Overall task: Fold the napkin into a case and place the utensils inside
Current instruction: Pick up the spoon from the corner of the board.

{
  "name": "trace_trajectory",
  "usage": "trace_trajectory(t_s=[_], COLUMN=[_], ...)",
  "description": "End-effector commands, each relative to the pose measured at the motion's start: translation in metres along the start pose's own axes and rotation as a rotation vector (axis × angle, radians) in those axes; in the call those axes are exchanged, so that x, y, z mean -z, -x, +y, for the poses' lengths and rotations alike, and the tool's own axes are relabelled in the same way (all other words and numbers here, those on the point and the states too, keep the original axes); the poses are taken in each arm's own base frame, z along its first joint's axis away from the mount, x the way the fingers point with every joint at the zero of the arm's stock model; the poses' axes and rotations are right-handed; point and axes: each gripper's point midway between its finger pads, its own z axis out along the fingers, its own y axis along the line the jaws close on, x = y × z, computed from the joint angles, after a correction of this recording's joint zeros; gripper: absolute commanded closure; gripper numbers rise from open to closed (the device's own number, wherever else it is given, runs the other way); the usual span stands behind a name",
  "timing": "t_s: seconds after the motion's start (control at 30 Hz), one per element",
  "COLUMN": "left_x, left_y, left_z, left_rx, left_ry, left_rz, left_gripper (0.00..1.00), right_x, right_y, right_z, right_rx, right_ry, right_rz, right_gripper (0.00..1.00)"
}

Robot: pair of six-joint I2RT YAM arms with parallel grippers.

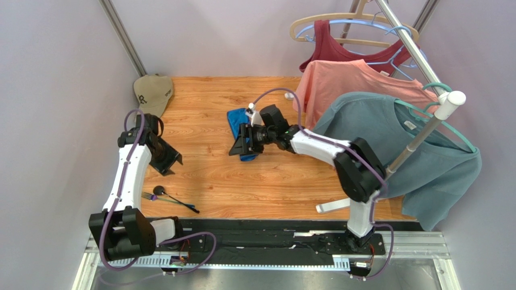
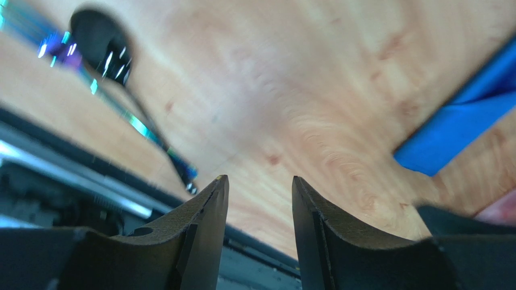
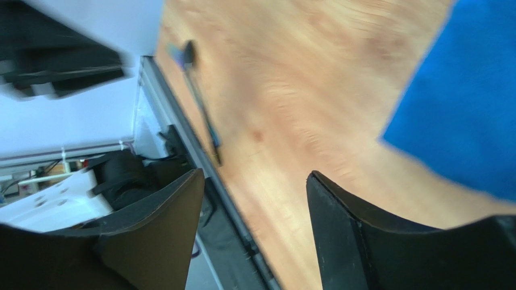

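The black spoon's thin handle [image 1: 179,200] [image 2: 155,131] lies slanted, so the left gripper should move back and down and turn until its open fingers are on both sides of the handle.
The royal-blue napkin [image 1: 241,128] lies folded into a narrow strip at the table's middle back; it also shows as a blue cloth napkin [image 2: 466,124] and napkin [image 3: 466,109] in the wrist views. My right gripper [image 1: 238,145] hovers over its left edge, open and holding nothing; the right gripper [image 3: 254,181] shows bare wood between its fingers. The utensils [image 1: 171,198], a shiny teal-and-purple fork and a black spoon, lie near the front left edge; the utensils [image 2: 121,90] show in both wrist views. My left gripper [image 1: 171,162] stands open above them, left gripper [image 2: 259,184] empty.
A tan cap [image 1: 152,92] sits at the back left corner. Shirts hang on a rack [image 1: 424,66] at the right: a teal-grey T-shirt [image 1: 418,157], a salmon one [image 1: 357,81] and a maroon top [image 1: 345,51]. A white bar [image 1: 333,207] lies by the right arm's base.
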Motion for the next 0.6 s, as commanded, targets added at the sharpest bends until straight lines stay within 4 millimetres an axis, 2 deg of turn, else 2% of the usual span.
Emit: trace_trajectory(t_s=[0.0, 0.13, 0.23, 0.43, 0.57], left_x=[0.008, -0.011, -0.028, -0.055, -0.064], left_y=[-0.035, -0.059, -0.055, -0.052, -0.035], left_z=[0.044, 0.063, 0.074, 0.093, 0.099], left_rx=[0.173, 0.302, 0.324, 0.346, 0.357], left_ry=[0.206, 0.281, 0.347, 0.516, 0.524], left_rz=[0.096, 0.139, 0.106, 0.103, 0.002], left_gripper=[0.48, 0.50, 0.51, 0.54, 0.57], right_x=[0.065, 0.084, 0.090, 0.100, 0.106], right_y=[-0.001, -0.006, -0.009, -0.014, -0.013], right_z=[0.065, 0.081, 0.091, 0.096, 0.104], right_rx=[0.129, 0.173, 0.188, 0.216, 0.240], right_ry=[-0.023, 0.017, 0.058, 0.075, 0.101], right_rz=[-0.097, -0.119, -0.129, -0.142, -0.157], right_gripper=[0.32, 0.32, 0.32, 0.32, 0.32])
